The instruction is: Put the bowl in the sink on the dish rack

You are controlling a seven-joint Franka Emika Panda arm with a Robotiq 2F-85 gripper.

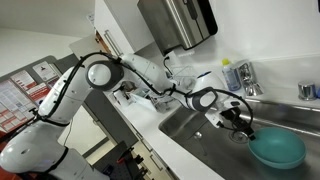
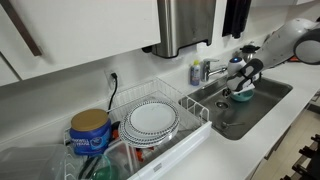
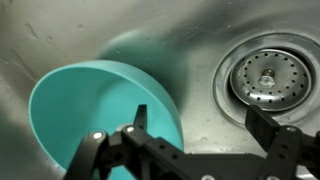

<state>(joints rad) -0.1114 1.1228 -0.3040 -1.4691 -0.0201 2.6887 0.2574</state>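
Note:
The bowl's near rim (image 1: 252,139) (image 3: 176,117) is already between my open fingers. I will keep my gripper low in the sink next and close it beside the drain.
The teal bowl (image 3: 90,110) sits tilted in the steel sink (image 3: 200,60), beside the round drain (image 3: 265,75). It shows in both exterior views (image 1: 277,150) (image 2: 241,97). My gripper (image 3: 200,125) is open and low in the sink. One finger is over the bowl's inside and the other over the sink floor near the drain, so the bowl's rim lies between them. The gripper also shows in both exterior views (image 1: 243,125) (image 2: 240,82). The wire dish rack (image 2: 196,108) stands on the counter beside the sink and holds a stack of dotted-rim plates (image 2: 152,118).
A chrome faucet (image 2: 208,70) (image 1: 245,78) stands behind the sink. A steel dispenser (image 2: 185,25) hangs on the wall above the rack. A blue can (image 2: 90,132) stands at the rack's far end. The sink is wide, with open room around the gripper.

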